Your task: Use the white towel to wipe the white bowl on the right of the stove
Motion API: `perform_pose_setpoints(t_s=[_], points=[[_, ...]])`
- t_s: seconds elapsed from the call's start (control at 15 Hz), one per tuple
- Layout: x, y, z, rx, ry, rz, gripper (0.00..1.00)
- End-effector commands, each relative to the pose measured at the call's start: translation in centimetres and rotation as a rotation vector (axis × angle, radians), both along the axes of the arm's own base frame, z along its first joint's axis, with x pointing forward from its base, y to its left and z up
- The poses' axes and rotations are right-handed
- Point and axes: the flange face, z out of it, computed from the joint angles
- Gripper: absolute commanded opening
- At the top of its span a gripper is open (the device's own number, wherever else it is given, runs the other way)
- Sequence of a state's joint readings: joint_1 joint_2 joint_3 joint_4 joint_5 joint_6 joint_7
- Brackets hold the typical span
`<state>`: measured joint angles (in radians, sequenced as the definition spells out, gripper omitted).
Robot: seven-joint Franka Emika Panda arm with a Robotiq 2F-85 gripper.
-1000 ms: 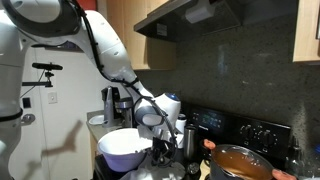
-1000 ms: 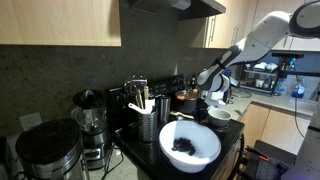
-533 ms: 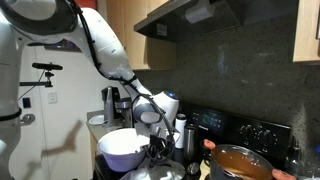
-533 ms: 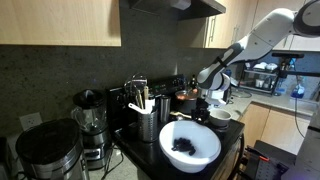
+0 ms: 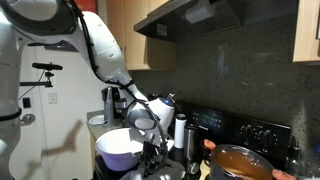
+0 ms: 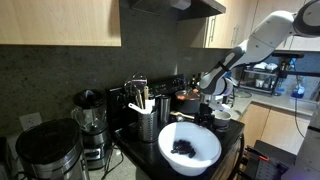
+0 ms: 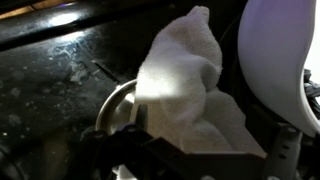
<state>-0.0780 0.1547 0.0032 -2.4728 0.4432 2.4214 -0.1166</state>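
Note:
My gripper shifts slightly away from the white bowl next and closes on the towel's middle fold (image 7: pixel 191 103), since the bunched towel already lies between my open fingers.
The white towel (image 7: pixel 190 85) fills the middle of the wrist view, bunched up over a metal rim (image 7: pixel 113 104). My gripper (image 7: pixel 190 152) stands open, its dark fingers (image 7: pixel 290 150) spread on either side of the cloth. The white bowl (image 7: pixel 285 50) curves in at the right of that view, just beside the towel. In both exterior views the gripper (image 5: pixel 150 122) (image 6: pixel 213 103) hangs close to the large white bowl (image 5: pixel 120 148) (image 6: pixel 168 140), above the edge of the black stove (image 5: pixel 250 130). Dark pieces lie in the bowl's bottom.
A metal pot of orange-brown sauce (image 5: pixel 240 162) sits on the stove. A utensil holder (image 6: pixel 147 122), a blender (image 6: pixel 90 115), a coffee maker (image 6: pixel 45 152) and a small white bowl (image 6: pixel 221 115) crowd the stove and counter. Cabinets and a range hood (image 5: pixel 190 15) hang overhead.
The jaws have gone from shut to open around the towel. In an exterior view the gripper has shifted a little lower and closer to the white bowl.

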Motion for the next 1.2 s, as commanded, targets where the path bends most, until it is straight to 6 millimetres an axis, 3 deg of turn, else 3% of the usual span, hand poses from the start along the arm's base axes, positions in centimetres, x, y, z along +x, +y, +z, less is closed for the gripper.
perform_pose_setpoints(t_s=[0.0, 0.47, 0.6, 0.87, 1.13], points=[[-0.8, -0.5, 0.0, -0.036, -0.025, -0.005, 0.69], [-1.1, -0.8, -0.4, -0.084, -0.088, -0.047, 0.13], [-1.2, -0.8, -0.5, -0.095, -0.1, -0.059, 0.01], [-1.0, -0.9, 0.3, -0.078, -0.09, -0.078, 0.0], [0.4, -0.8, 5.7, -0.108, -0.094, -0.037, 0.0]])
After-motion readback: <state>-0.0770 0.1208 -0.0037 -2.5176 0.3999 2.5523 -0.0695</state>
